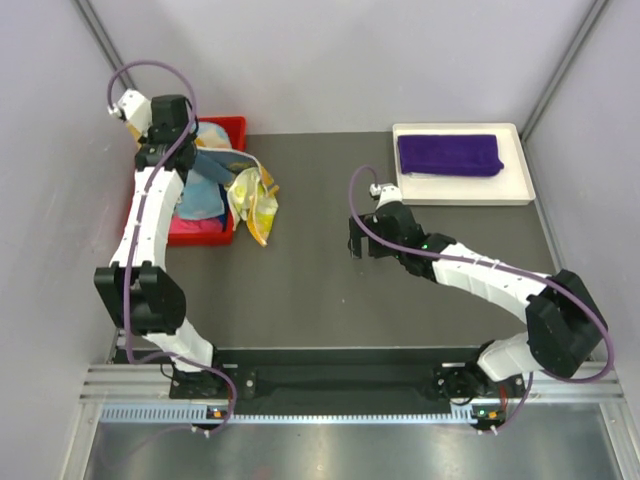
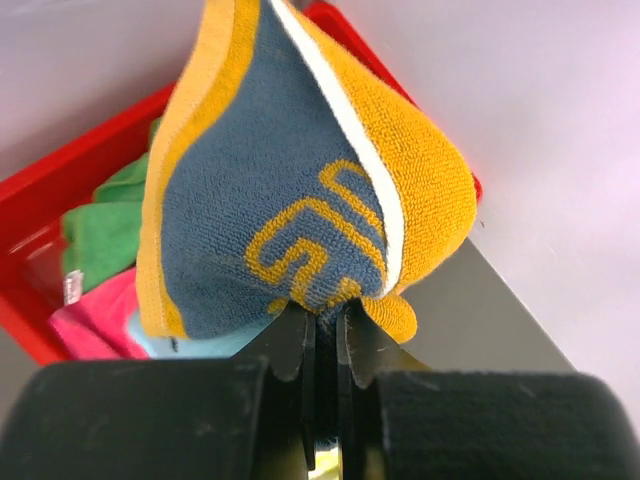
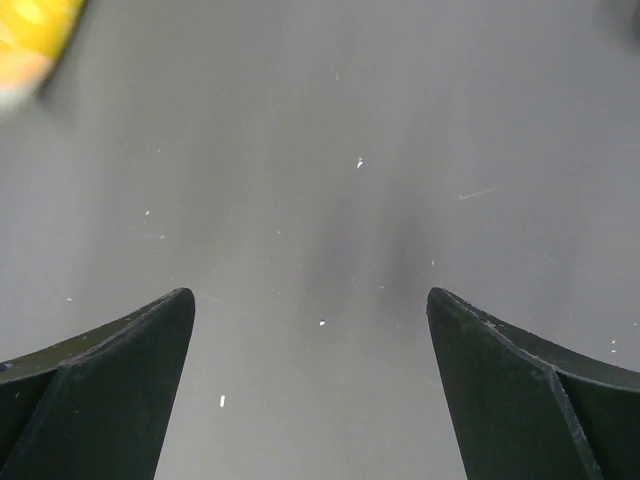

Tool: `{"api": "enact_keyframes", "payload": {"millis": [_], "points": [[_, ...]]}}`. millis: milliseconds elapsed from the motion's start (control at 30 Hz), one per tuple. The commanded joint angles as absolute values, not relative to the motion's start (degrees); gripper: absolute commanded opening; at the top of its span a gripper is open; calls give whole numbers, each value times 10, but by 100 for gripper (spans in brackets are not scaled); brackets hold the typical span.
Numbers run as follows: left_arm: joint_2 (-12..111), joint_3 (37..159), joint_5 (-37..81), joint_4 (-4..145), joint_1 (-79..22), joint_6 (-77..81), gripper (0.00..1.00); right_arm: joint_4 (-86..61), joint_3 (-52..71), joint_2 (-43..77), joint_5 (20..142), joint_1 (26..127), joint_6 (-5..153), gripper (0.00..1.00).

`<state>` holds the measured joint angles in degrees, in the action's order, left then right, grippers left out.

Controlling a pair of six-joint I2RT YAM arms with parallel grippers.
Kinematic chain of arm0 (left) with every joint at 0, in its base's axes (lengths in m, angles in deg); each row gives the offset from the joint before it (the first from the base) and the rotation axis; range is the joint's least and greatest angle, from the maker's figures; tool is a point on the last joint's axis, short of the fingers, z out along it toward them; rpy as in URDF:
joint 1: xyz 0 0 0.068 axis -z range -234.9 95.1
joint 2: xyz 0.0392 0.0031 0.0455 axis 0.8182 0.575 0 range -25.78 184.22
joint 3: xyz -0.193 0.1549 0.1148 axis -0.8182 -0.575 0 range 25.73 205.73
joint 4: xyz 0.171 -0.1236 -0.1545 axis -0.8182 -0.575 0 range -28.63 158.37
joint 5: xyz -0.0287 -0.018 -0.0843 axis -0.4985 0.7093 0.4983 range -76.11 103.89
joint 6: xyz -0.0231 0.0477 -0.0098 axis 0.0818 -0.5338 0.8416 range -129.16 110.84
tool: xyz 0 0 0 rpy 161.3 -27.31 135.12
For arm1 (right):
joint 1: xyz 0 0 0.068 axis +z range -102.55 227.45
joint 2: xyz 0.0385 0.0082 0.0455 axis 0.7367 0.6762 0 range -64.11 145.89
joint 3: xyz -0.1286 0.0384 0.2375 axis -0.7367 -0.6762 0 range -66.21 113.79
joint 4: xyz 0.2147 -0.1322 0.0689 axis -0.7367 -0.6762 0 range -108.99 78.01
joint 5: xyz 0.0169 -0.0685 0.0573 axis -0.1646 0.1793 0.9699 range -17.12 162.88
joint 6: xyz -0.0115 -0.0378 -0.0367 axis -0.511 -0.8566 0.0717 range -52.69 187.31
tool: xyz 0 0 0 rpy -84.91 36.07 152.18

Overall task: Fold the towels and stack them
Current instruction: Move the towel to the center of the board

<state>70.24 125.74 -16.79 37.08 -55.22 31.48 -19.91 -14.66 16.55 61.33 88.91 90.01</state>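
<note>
The left gripper moves back and down over the bin's near half next and releases the towel's bunched part. The teal, orange and white towel still trails down across the red bin (image 1: 232,124).
My left gripper (image 2: 327,310) is shut on the corner of a teal, orange and white towel (image 2: 300,180) with big letters, held up over the red bin (image 2: 40,200). From above, that gripper (image 1: 192,148) is over the bin (image 1: 232,124) and the towel (image 1: 215,165) trails down from it. A pale yellow printed towel (image 1: 255,195) hangs over the bin's right edge onto the table. A deep purple towel (image 1: 448,155) lies folded in the white tray (image 1: 460,192). My right gripper (image 1: 357,243) hovers open over the table's middle; its jaws (image 3: 310,300) stand wide with nothing between them.
Green (image 2: 110,220) and pink (image 2: 90,320) cloths lie in the bin under the lifted towel. A blurred yellow cloth corner (image 3: 30,40) shows at the top left of the right wrist view. Pale walls close in the dark table (image 1: 300,290) on three sides.
</note>
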Motion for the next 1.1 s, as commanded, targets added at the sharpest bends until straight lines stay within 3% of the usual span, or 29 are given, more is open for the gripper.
{"api": "enact_keyframes", "payload": {"millis": [0,167,333,567,667,700,800,967,1067], "points": [[644,1184,-235,399,-563,364,0,-190,-114,169,607,903,897,99],[583,1072,-257,430,-617,409,0,-199,-95,193,618,910,893,98],[600,987,-175,488,-723,401,0,-211,-80,206,629,918,885,98],[701,1009,-52,503,-752,358,0,-155,-40,266,672,942,876,99],[715,997,-11,521,-752,343,13,-101,-4,324,687,954,867,99],[716,1000,-4,513,-752,341,27,-84,15,339,699,960,866,99],[699,973,42,562,-751,319,48,-38,71,403,712,976,866,100],[644,919,101,635,-742,295,58,-34,180,529,705,987,873,100],[600,861,135,702,-726,299,59,-56,259,597,697,987,888,98]]}}
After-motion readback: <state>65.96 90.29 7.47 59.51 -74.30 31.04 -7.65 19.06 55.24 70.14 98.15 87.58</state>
